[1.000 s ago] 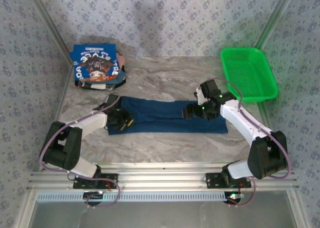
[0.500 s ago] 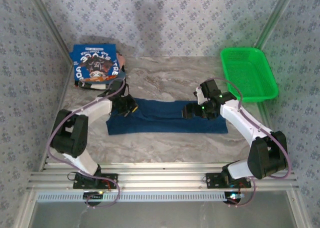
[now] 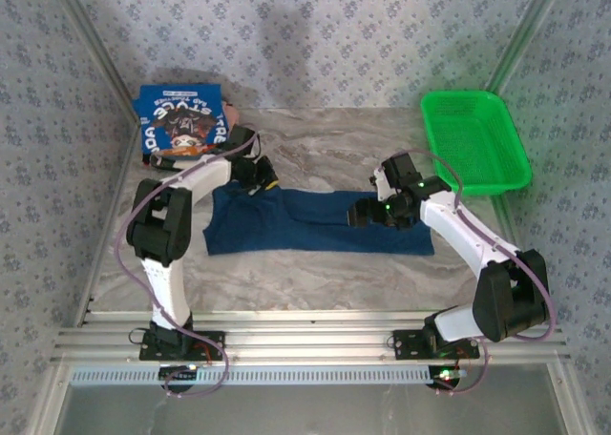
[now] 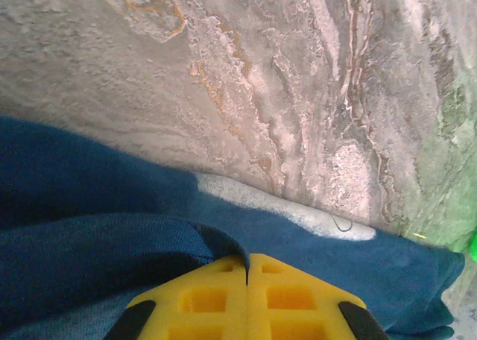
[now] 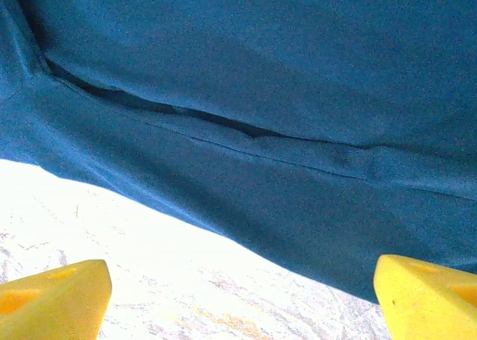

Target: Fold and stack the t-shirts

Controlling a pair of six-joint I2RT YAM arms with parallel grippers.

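Note:
The pinched fold of cloth already lies by the folded navy t-shirt's far edge point(image 3: 283, 190) point(image 4: 279, 212), so my left gripper should next move slightly along that edge toward the basket side and let go of the fold.
A dark navy t-shirt point(image 3: 320, 223), folded into a long strip, lies across the middle of the table. My left gripper point(image 3: 261, 180) is at the strip's far left corner, shut on a fold of its cloth point(image 4: 216, 243) between the yellow fingers point(image 4: 298, 295). A pale patch point(image 4: 287, 209) shows on the navy cloth just ahead of them. My right gripper point(image 3: 366, 213) hovers over the strip's right half, open, with its fingertips point(image 5: 52, 299) wide apart above the shirt's hem point(image 5: 261, 206) and bare marble. A brighter blue printed t-shirt point(image 3: 181, 120) lies folded at the back left.
A green mesh basket point(image 3: 474, 139) stands at the back right corner. The marble tabletop point(image 3: 315, 144) stretches behind the navy strip. Patterned walls close the table in at the back and on both sides.
My left gripper, shut, has swung from the strip's near left end to its far left corner, drawing cloth with it. The right arm has stayed put.

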